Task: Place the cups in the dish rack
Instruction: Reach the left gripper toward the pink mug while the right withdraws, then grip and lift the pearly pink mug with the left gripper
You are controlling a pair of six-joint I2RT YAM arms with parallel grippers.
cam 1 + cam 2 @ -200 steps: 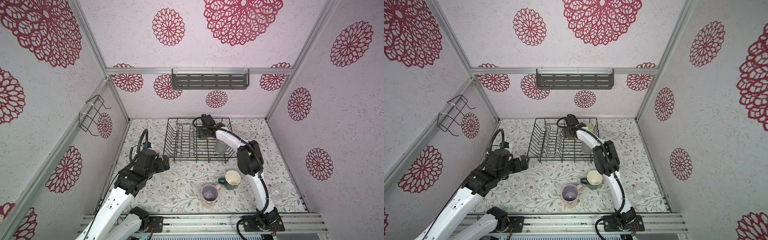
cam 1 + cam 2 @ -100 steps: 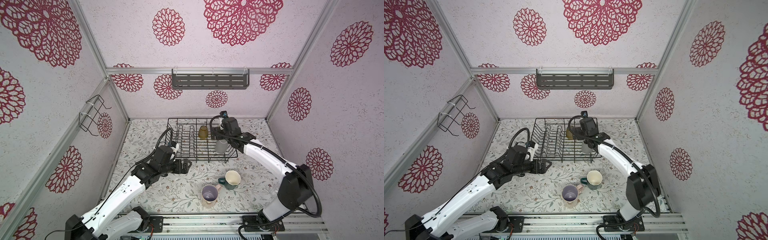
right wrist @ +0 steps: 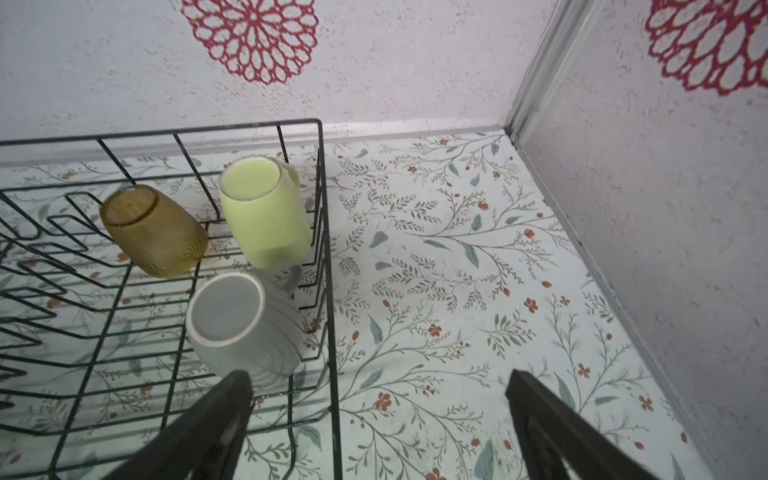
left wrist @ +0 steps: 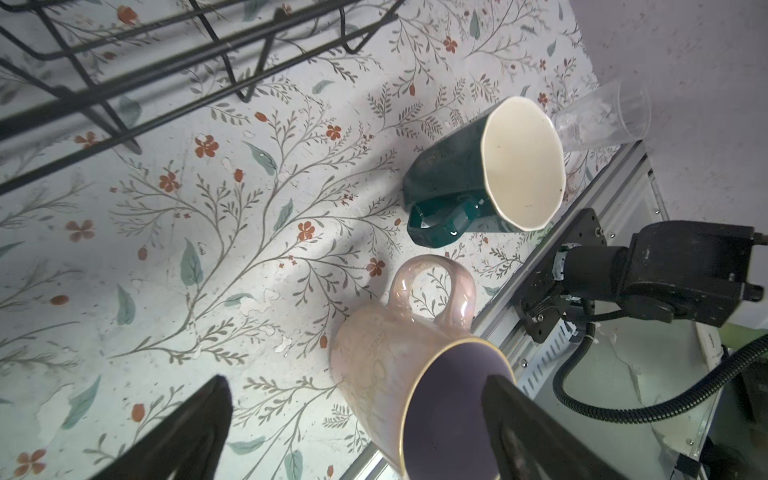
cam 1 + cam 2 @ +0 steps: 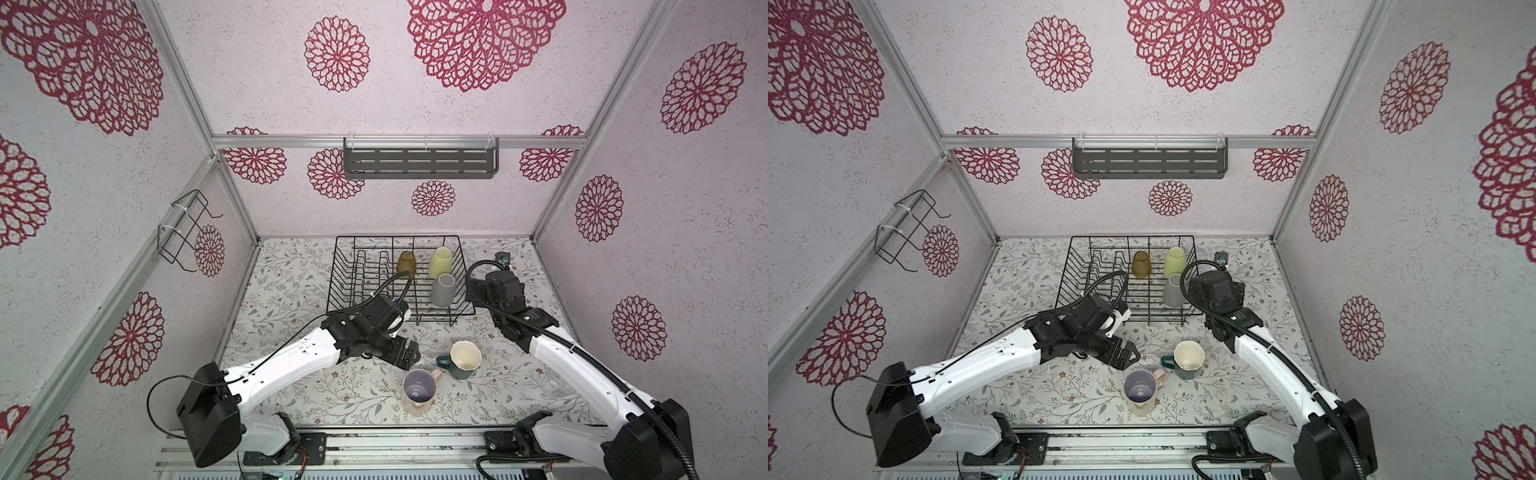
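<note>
I will move my left gripper back and down onto the pink mug's far rim (image 5: pixel 413 372) (image 4: pixel 415 385), with its fingers on both sides of the mug's side. The pink mug stands upright and its opening is open.
The black wire dish rack (image 5: pixel 345 286) (image 5: pixel 1077 286) stands at the back of the floral table. In it, bottoms up, are an amber glass (image 5: pixel 406 263) (image 3: pixel 153 230), a lime-yellow mug (image 5: pixel 440 262) (image 3: pixel 264 216) and a grey mug (image 5: pixel 442 291) (image 3: pixel 245 324). In front stand a pink mug (image 5: pixel 419 390) (image 4: pixel 374 353) and a teal mug (image 5: pixel 463 359) (image 4: pixel 453 174). A clear glass (image 5: pixel 552 384) (image 4: pixel 602 116) stands upright at the right. My left gripper (image 4: pixel 357 386) (image 5: pixel 409 353) hangs open just left of the pink mug. My right gripper (image 3: pixel 380 382) is open and empty over the rack's right rim.
A grey slotted shelf (image 5: pixel 419 158) hangs on the back wall and a small wire bracket (image 5: pixel 183 232) on the left wall. Walls close in three sides. A metal rail (image 5: pixel 374 440) with both arm bases runs along the front edge.
My right gripper has let go of the amber glass in the rack and drawn back to the rack's right side. My left arm has swung right and forward to the pink mug.
</note>
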